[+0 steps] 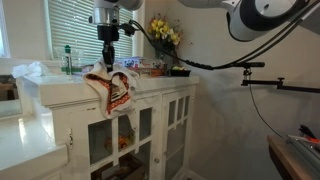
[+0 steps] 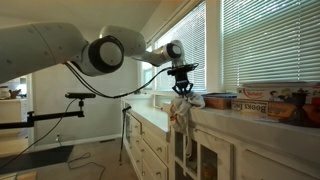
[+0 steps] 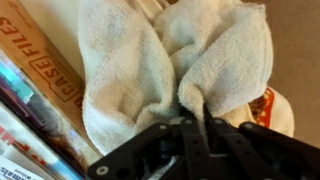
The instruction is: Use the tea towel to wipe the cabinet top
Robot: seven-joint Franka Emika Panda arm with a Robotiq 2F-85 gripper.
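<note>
My gripper rises clear of the cabinet top's front edge next, moves in over the flat boxes and lowers to release the tea towel (image 1: 113,88), since it hangs past that edge.
The tea towel (image 1: 113,88) is white with a red-orange print. It hangs bunched from my gripper (image 1: 107,62) over the front edge of the white cabinet top (image 1: 60,90). In an exterior view the towel (image 2: 181,110) dangles below the gripper (image 2: 182,90) at the cabinet's near end. In the wrist view the white towel (image 3: 170,60) fills the frame and a fold of it is pinched between the black fingers (image 3: 193,120). The gripper is shut on the towel.
On the cabinet top stand a green bottle (image 1: 68,60), flat boxes (image 1: 148,68) and yellow flowers (image 1: 163,35). Boxes (image 2: 265,100) also line the top under the window blinds. A box labelled "CASE FILES" (image 3: 45,70) lies beside the towel. A black tripod arm (image 1: 275,82) reaches in.
</note>
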